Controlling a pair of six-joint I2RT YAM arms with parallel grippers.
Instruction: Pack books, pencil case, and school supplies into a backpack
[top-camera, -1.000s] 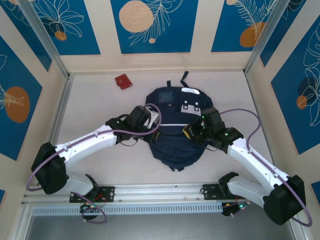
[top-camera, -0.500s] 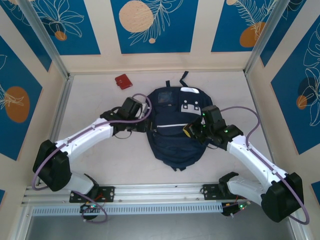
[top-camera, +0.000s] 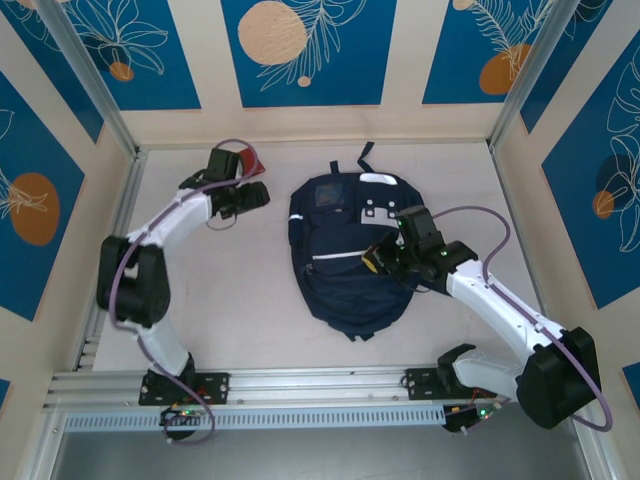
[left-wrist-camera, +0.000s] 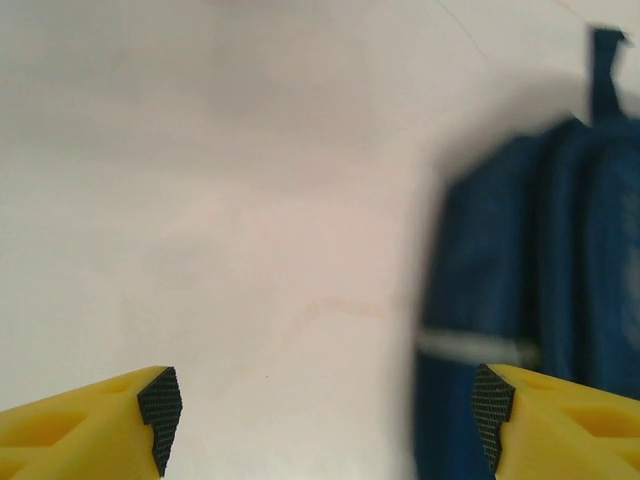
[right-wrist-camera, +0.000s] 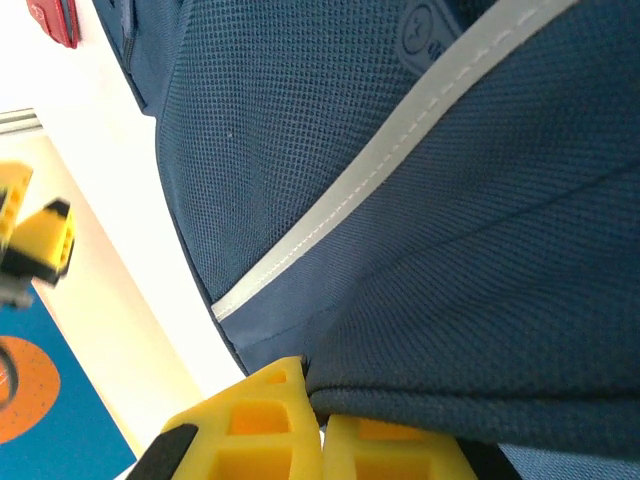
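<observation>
The small red case is outward from my left gripper. My left gripper will move out to it next, then lower onto the case's near edge (top-camera: 256, 171).
The navy backpack (top-camera: 345, 250) lies flat in the middle of the table, its white stripe (right-wrist-camera: 350, 190) running across the front pocket. My right gripper (top-camera: 375, 260) is at the bag's right side, shut (right-wrist-camera: 322, 430) on a fold of its blue fabric. Over bare table to the left of the bag (left-wrist-camera: 560, 260) my left gripper (top-camera: 262, 193) hangs open (left-wrist-camera: 325, 410) with nothing between its fingers. A small red case (top-camera: 249, 156) lies at the back left, partly behind the left wrist, and shows again (right-wrist-camera: 50, 20) in the right wrist view. The books are out of view.
Metal frame posts (top-camera: 95, 85) and patterned blue walls close in the table on three sides. A rail (top-camera: 320, 380) runs along the near edge by the arm bases. Bare table (top-camera: 230, 290) lies left of the bag.
My left gripper has let go of the backpack's left side, opened, and swung to the back left near the red case. The right gripper has held its grip.
</observation>
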